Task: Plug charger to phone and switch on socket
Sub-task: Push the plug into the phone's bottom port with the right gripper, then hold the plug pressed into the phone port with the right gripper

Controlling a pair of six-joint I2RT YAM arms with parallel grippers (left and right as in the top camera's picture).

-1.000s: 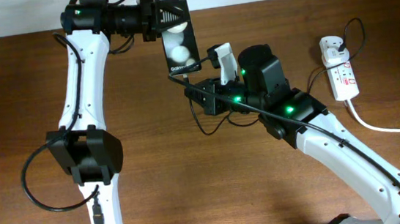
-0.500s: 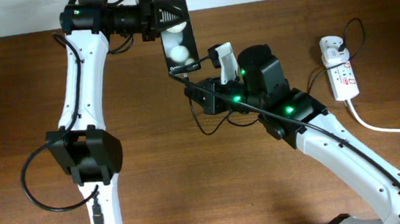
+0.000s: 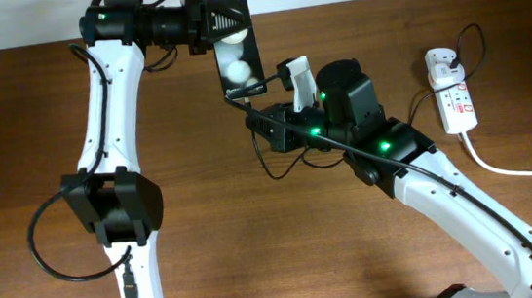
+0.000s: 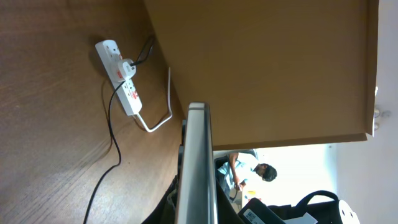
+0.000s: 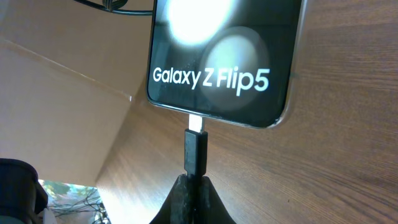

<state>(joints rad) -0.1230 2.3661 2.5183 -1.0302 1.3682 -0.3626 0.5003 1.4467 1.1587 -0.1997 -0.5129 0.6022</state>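
The left gripper brings the phone [image 3: 239,62] down and back next and releases it on clear wood.
My left gripper [image 3: 220,24] is shut on the phone [image 3: 239,62], a black smartphone with white blobs and the text "Galaxy Z Flip5" [image 5: 217,56], held above the back of the table. In the left wrist view the phone shows edge-on [image 4: 196,162]. My right gripper [image 5: 191,180] is shut on the charger's black plug [image 5: 194,151], whose metal tip touches the phone's bottom port. The thin black cable [image 3: 273,168] loops below and runs to the white adapter [image 3: 444,61] in the socket [image 3: 455,101], a white power strip at the right, also in the left wrist view [image 4: 121,78].
The power strip's thick white cord [image 3: 513,169] runs off to the right edge. A cardboard wall [image 4: 261,68] rises at the right side of the table. The wooden table [image 3: 286,255] extends towards the front.
The phone and the plug have not moved; the plug tip still meets the phone's bottom edge. Both arms are still.
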